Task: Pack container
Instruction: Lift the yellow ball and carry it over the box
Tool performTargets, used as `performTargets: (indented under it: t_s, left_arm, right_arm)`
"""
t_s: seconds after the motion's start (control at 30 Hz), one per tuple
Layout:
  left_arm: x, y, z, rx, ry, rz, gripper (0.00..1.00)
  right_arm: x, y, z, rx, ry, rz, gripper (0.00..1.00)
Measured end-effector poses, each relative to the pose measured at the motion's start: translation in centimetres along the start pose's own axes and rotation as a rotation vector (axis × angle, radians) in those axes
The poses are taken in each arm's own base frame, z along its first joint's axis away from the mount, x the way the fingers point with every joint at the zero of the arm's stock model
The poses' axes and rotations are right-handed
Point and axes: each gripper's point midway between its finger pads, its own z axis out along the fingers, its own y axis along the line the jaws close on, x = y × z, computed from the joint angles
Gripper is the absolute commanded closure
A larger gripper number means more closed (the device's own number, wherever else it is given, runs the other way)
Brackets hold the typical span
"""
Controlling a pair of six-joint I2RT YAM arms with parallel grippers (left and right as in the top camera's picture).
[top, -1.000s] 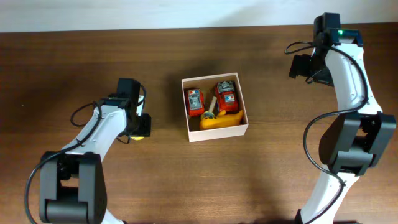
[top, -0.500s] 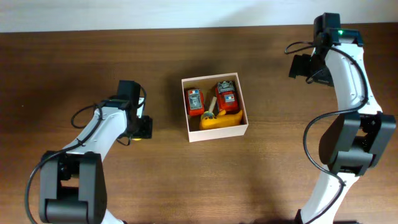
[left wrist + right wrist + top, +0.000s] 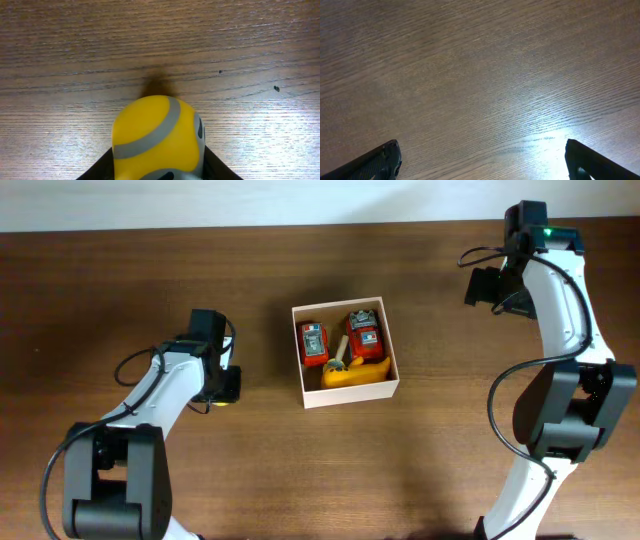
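The container's near corner by the smaller red toy is empty, so my left gripper will next move up, over the container's side and down there to release.
A yellow toy with grey stripes [image 3: 152, 130] fills the lower middle of the left wrist view, resting on the wood. My left gripper [image 3: 159, 162] is shut on it, a black finger pressed against each side. From overhead, the left gripper [image 3: 225, 385] sits left of the container [image 3: 350, 392], and only a sliver of the yellow toy [image 3: 218, 401] shows beneath it. The container is a white-walled box holding two red toys [image 3: 314, 344] and a yellow one [image 3: 355, 373]. My right gripper [image 3: 482, 155] hangs open over bare wood at the far right [image 3: 480, 285].
The brown wooden table [image 3: 120, 280] ends at a pale wall along the far edge. Both arm bases stand at the near edge, left [image 3: 110, 490] and right [image 3: 560, 420].
The left gripper's jaws have closed in onto the yellow toy. The right arm and the container have not moved.
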Motion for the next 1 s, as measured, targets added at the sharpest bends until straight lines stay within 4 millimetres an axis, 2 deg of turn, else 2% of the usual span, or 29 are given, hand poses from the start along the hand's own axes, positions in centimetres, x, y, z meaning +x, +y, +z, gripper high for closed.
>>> performTargets:
  t_s: [0.17, 0.27, 0.37, 0.63, 0.73, 0.83, 1.0]
  left_arm:
    - [0.5, 0.0, -0.2, -0.002, 0.024, 0.002, 0.69]
    - [0.4, 0.1, -1.2, -0.002, 0.048, 0.003, 0.69]
    - [-1.3, 0.1, -3.4, -0.001, 0.027, 0.002, 0.69]
    - [-6.6, -0.6, -11.5, 0.033, -0.098, 0.009, 0.69]
    - [-7.9, -2.3, -13.5, 0.075, -0.147, 0.049, 0.68]
    - [-8.4, -4.8, -14.8, 0.122, -0.181, 0.106, 0.67]
    - [-7.3, -10.4, -15.6, 0.212, -0.182, 0.258, 0.67]
  right_arm:
    - [0.0, 0.0, 0.0, 0.0, 0.0, 0.0, 0.01]
    - [0.0, 0.0, 0.0, 0.0, 0.0, 0.0, 0.01]
    - [0.0, 0.0, 0.0, 0.0, 0.0, -0.001, 0.01]
    - [0.0, 0.0, 0.0, 0.0, 0.0, 0.0, 0.01]
    - [0.0, 0.0, 0.0, 0.0, 0.0, 0.0, 0.01]
    - [0.0, 0.0, 0.0, 0.0, 0.0, -0.001, 0.01]
    - [0.0, 0.0, 0.0, 0.0, 0.0, 0.0, 0.01]
